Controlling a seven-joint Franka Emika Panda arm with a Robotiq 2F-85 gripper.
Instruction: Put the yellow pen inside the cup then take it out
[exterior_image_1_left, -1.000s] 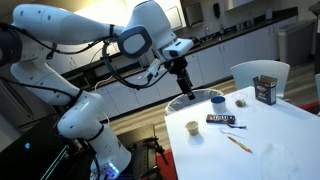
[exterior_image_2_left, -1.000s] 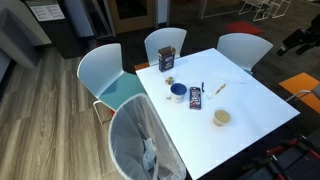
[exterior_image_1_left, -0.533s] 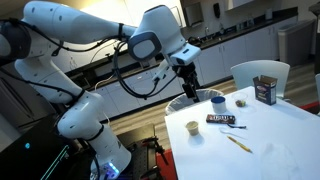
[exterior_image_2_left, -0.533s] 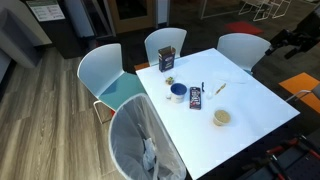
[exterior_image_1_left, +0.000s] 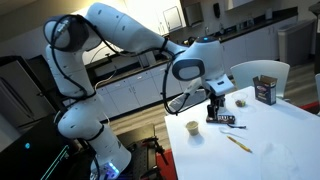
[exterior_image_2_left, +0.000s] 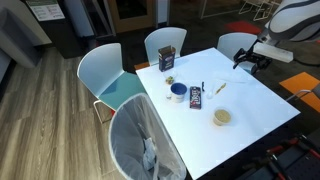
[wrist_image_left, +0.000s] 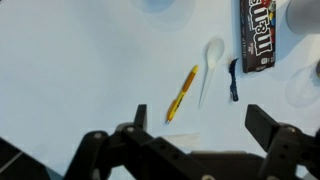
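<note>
The yellow pen lies flat on the table, well below my open fingers, so my gripper should lower onto the yellow pen's end farther from the cup.
The yellow pen (wrist_image_left: 182, 93) lies flat on the white table, also seen in both exterior views (exterior_image_1_left: 238, 143) (exterior_image_2_left: 220, 89). The small cream cup (exterior_image_1_left: 194, 127) (exterior_image_2_left: 221, 118) stands upright on the table, apart from the pen. My gripper (wrist_image_left: 200, 125) is open and empty. It hangs above the table, with the pen lying a little ahead of its fingertips in the wrist view. It shows in both exterior views (exterior_image_1_left: 213, 108) (exterior_image_2_left: 245, 62), near the table's edge.
A dark candy bar (wrist_image_left: 258, 35) (exterior_image_2_left: 195, 97), a dark blue pen (wrist_image_left: 233, 80) and a white spoon (wrist_image_left: 210, 65) lie near the yellow pen. A blue-and-white mug (exterior_image_2_left: 177, 91) and a dark box (exterior_image_2_left: 167, 60) (exterior_image_1_left: 264, 90) stand further off. White chairs (exterior_image_2_left: 110, 75) surround the table.
The arm has swung from beside the table to over it. The gripper has dropped lower and moved towards the pens. Nothing on the table has moved.
</note>
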